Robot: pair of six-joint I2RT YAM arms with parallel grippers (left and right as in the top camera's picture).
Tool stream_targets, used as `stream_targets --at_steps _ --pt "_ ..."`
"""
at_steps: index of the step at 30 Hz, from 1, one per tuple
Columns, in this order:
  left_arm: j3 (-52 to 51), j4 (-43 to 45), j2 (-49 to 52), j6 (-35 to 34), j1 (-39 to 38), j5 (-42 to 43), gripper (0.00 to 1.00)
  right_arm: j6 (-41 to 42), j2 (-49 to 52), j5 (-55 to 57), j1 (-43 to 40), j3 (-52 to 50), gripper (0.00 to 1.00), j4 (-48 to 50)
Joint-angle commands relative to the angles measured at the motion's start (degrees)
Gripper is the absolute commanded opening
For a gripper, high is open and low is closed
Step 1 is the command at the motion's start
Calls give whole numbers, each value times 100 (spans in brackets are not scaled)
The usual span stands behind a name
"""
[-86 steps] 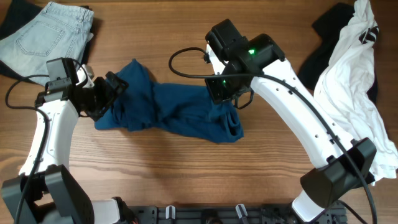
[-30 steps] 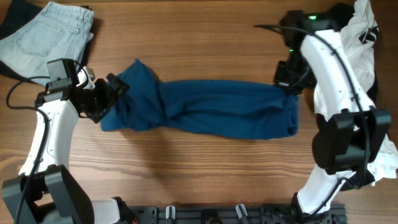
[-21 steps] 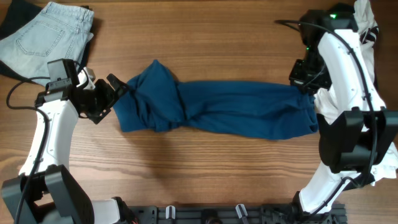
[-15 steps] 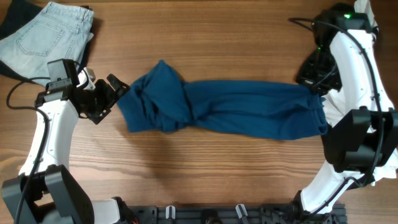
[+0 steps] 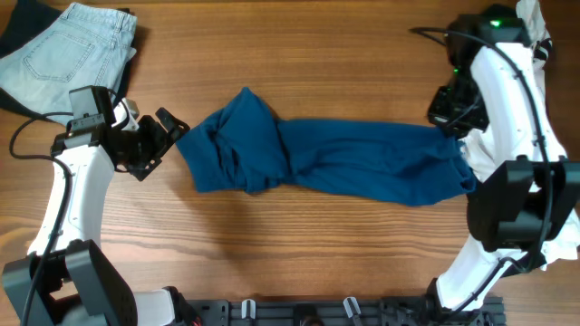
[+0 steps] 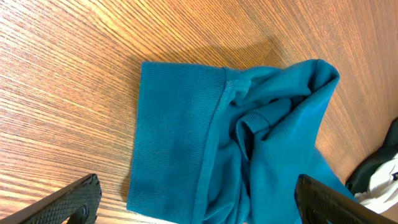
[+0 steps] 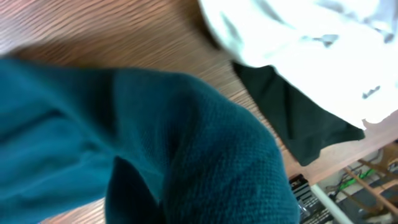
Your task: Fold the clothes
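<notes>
My right gripper holds the end of the shirt and needs to move it to the left in the overhead view and let go of it over the shirt's middle [image 5: 344, 151], because the shirt is still stretched out.
The clothes, a deep teal-blue shirt [image 5: 335, 163], lie stretched in a long wrinkled band across the middle of the table. My right gripper [image 5: 451, 119] is shut on its right end, and teal fabric [image 7: 186, 155] fills the right wrist view and hides the fingers. My left gripper [image 5: 169, 136] stands open just left of the shirt's bunched left end. In the left wrist view a sleeve edge [image 6: 180, 143] lies flat on the wood between the two black fingertips [image 6: 68, 202], not touched by either.
Pale-blue jeans [image 5: 68, 50] lie at the back left on a dark cloth [image 5: 18, 23]. A white garment [image 5: 566, 204] with black cloth [image 7: 298, 134] is heaped along the right edge, close to my right arm.
My right gripper has dragged the shirt to the right and stretched it out. The shirt's left end has slid away from my left gripper. The left arm has stayed still.
</notes>
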Motion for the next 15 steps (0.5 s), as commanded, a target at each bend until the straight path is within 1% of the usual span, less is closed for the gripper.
stream_targets --at_steps 1,10,15 --pt "-9 -9 11 9 0 74 100 70 -57 -184 326 131 4 -22" --pt "-9 -52 11 11 0 74 100 546 -57 -487 1025 133 5 63" --pt "-9 -70 11 11 0 74 100 634 -55 -595 1523 133 4 262"
